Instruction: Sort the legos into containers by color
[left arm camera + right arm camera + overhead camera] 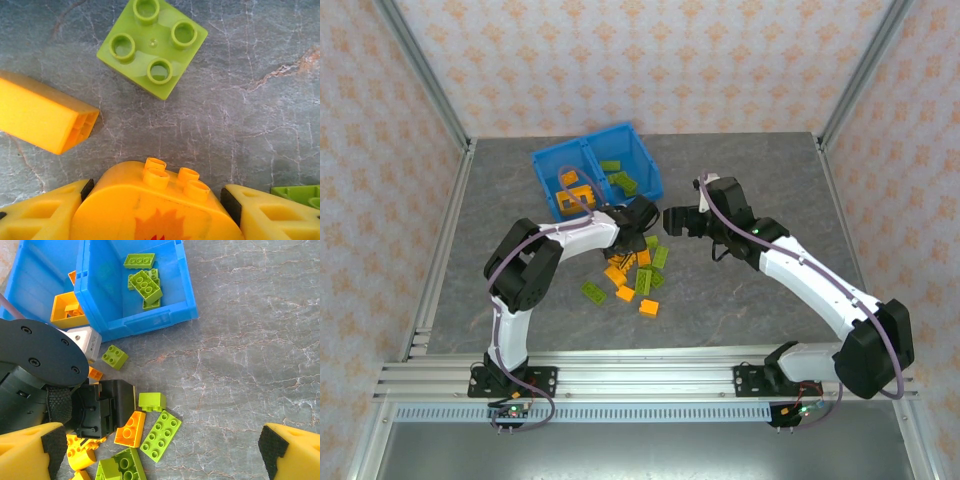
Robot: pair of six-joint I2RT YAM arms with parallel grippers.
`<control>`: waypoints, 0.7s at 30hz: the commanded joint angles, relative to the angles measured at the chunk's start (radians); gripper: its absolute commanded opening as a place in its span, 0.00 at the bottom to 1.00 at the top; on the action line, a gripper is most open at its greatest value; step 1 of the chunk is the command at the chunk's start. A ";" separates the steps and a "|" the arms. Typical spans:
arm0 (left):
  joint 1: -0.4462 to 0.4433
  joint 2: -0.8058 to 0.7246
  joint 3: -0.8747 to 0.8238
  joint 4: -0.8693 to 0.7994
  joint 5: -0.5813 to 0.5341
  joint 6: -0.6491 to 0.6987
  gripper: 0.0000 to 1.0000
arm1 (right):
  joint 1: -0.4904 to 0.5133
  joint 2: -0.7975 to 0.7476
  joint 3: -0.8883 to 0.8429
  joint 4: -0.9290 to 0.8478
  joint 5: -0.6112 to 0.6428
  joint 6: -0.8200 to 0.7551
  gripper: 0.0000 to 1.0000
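My left gripper should next lift the orange flame-print brick it is holding up and outward, over the section of the container with the same-colored pieces. It should release the brick there.
Loose orange and olive-green legos point(635, 275) lie in a pile on the grey table in front of the blue bin point(548, 160). My left gripper point(638, 228) is down in the pile, its pads against both sides of a rounded orange brick point(150, 205) with a flame print. A green 2x2 brick point(152, 47) and a long orange brick point(45, 117) lie just beyond it. My right gripper point(678, 222) hovers open beside the left one, above a green 2x4 brick point(161, 435) and an orange sloped brick point(131, 429). The bin's left compartment holds orange pieces point(70, 310) and its right compartment holds green bricks point(142, 282).
The bin's near wall point(145, 322) stands close behind the pile. The left arm's black wrist point(40, 360) takes up the left of the right wrist view. Bare table stretches to the right of the pile point(250, 365). Patterned walls and metal rails point(440, 250) enclose the table.
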 commanded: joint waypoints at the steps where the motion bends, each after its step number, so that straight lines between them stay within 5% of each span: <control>1: 0.002 -0.066 -0.001 -0.032 -0.037 0.005 0.55 | 0.003 -0.023 0.010 -0.023 0.014 0.017 0.99; 12: 0.019 -0.290 0.127 -0.195 -0.253 0.137 0.48 | 0.003 -0.025 0.021 -0.023 0.019 0.021 0.99; 21: 0.234 -0.208 0.316 -0.186 -0.322 0.399 0.49 | 0.004 -0.032 0.020 -0.033 0.019 0.029 0.99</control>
